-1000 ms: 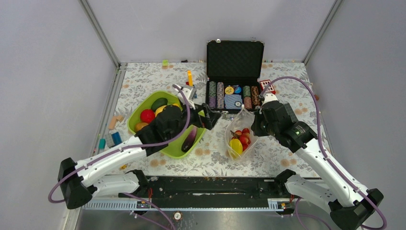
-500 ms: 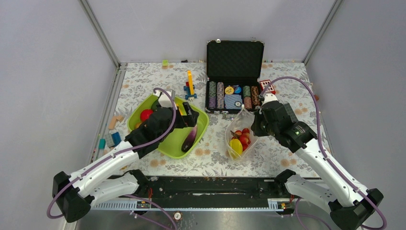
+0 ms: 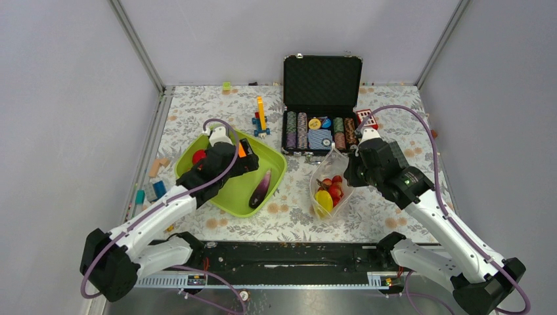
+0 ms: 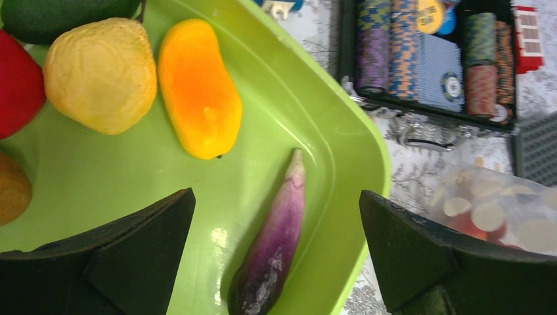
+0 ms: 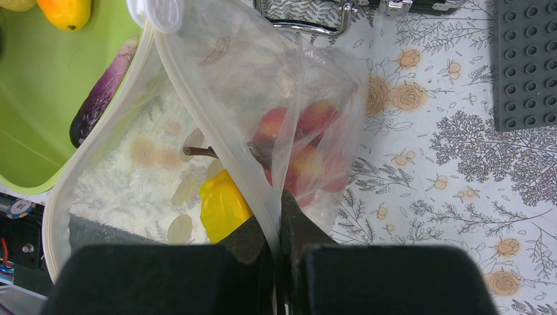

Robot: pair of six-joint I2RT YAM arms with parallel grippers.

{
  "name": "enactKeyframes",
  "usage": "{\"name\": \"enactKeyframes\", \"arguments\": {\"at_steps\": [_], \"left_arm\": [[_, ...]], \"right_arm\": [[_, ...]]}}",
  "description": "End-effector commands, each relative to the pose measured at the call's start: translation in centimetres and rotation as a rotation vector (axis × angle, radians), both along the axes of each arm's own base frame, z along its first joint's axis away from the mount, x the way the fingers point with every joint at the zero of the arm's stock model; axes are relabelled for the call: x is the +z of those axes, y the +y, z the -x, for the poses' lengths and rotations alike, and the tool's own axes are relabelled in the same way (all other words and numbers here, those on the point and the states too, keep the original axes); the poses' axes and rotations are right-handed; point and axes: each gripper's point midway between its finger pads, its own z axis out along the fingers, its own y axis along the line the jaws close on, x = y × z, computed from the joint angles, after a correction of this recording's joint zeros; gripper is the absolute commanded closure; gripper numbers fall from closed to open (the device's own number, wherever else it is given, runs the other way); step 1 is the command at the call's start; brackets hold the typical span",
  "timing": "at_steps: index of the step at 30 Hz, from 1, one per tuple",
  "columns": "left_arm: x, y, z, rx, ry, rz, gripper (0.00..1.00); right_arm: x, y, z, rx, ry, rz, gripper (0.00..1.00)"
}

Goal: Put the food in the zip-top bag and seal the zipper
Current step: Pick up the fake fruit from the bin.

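Observation:
My left gripper needs to move outward and down next until its fingers are on both sides of the orange fruit's middle (image 3: 242, 151) (image 4: 200, 92), because that fruit lies below and outward of it.
The zip-top bag (image 3: 326, 172) stands open right of the lime-green tray (image 3: 278, 172). It holds a yellow piece (image 5: 223, 203) and small red fruits (image 5: 302, 141). My right gripper (image 5: 279, 216) is shut on the bag's rim (image 5: 217, 131) and holds the mouth up; it also shows in the top view (image 3: 355, 172). My left gripper (image 4: 276, 192) is open and empty above the tray (image 4: 341, 131), over a purple eggplant (image 4: 272, 246). An orange fruit (image 4: 197, 98), a yellow fruit (image 4: 98, 75), a red one (image 4: 16, 85) and a dark green one (image 4: 59, 16) lie at the tray's far end.
An open black case (image 3: 322, 79) with rows of poker chips (image 3: 302, 130) stands behind the bag. A yellow and blue toy (image 3: 261, 115) lies behind the tray. Small blocks (image 3: 156, 167) lie by the left edge. A grey studded plate (image 5: 525, 65) lies near the case.
My left gripper has drawn back to the left, from the gap between tray and bag to over the tray's middle. The right gripper and the bag have not moved.

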Motion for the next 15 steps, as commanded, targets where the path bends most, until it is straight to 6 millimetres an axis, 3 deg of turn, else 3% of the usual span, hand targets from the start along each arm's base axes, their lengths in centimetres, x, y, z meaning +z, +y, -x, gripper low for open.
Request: {"name": "enactKeyframes", "arguments": {"at_steps": [1, 8, 15], "left_arm": [[-1.5, 0.2, -1.3, 0.013, 0.033, 0.013, 0.01], [-4.5, 0.0, -3.8, -0.002, 0.1, 0.039, 0.01], [-5.5, 0.5, -6.0, 0.046, 0.126, 0.004, 0.02]], "right_arm": [[0.5, 0.1, -0.6, -0.001, -0.035, -0.014, 0.98], [0.4, 0.1, -0.7, 0.0, -0.039, -0.009, 0.98], [0.2, -0.1, -0.7, -0.004, -0.033, 0.002, 0.98]]}}
